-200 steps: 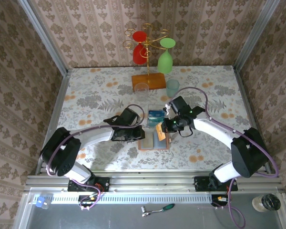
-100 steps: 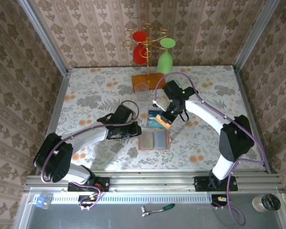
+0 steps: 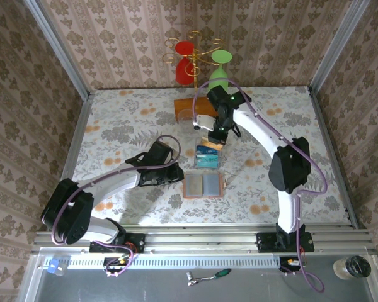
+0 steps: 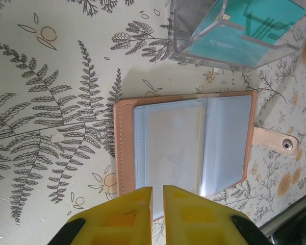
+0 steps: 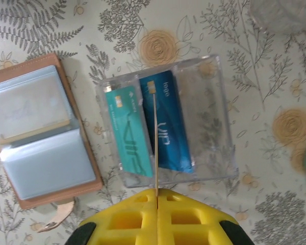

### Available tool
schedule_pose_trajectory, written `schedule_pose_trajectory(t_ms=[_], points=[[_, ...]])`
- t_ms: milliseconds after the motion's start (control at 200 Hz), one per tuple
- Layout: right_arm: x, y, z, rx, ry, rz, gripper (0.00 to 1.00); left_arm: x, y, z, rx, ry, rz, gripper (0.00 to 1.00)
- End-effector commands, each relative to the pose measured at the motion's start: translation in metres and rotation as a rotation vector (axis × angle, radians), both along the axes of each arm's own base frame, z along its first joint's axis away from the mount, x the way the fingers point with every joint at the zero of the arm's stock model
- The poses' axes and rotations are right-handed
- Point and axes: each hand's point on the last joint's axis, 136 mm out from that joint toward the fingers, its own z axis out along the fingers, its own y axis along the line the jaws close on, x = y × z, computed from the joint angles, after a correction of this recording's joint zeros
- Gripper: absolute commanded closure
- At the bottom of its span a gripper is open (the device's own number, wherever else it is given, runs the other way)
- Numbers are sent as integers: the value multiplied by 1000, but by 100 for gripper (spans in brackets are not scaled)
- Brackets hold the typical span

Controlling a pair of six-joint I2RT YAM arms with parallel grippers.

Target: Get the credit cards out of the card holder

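Note:
My right gripper moves outward over the box's far section beyond the blue card next. It then lowers the tan-orange credit card and lets go of it, since that section is still empty.
The card holder lies open on the table, salmon-brown with blue-grey pockets. My right gripper hangs above the clear plastic box, shut on a tan-orange credit card that appears edge-on. A teal card and a blue card lie in the box. My left gripper hovers at the wallet's left edge, its jaws nearly together and nothing between them.
The orange wooden rack base stands at the back, with a red glass and a green glass hanging from it. A clear glass and a teal cup stand just behind the box.
My right gripper has carried the tan-orange card from above the wallet away to the far side, over the clear box. The left gripper has drawn back slightly to the left.

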Motion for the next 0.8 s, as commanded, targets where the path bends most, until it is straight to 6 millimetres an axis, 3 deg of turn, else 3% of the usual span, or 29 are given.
schedule_pose_trajectory(t_ms=[0, 445, 795], points=[[-3, -10, -5, -68, 64, 49, 100, -1, 8, 0, 4, 3, 29, 86], [27, -4, -20, -76, 93, 52, 100, -5, 22, -10, -1, 58, 60, 86], [26, -3, -40, -105, 148, 102, 100, 3, 31, -13, 6, 68, 81, 86]])
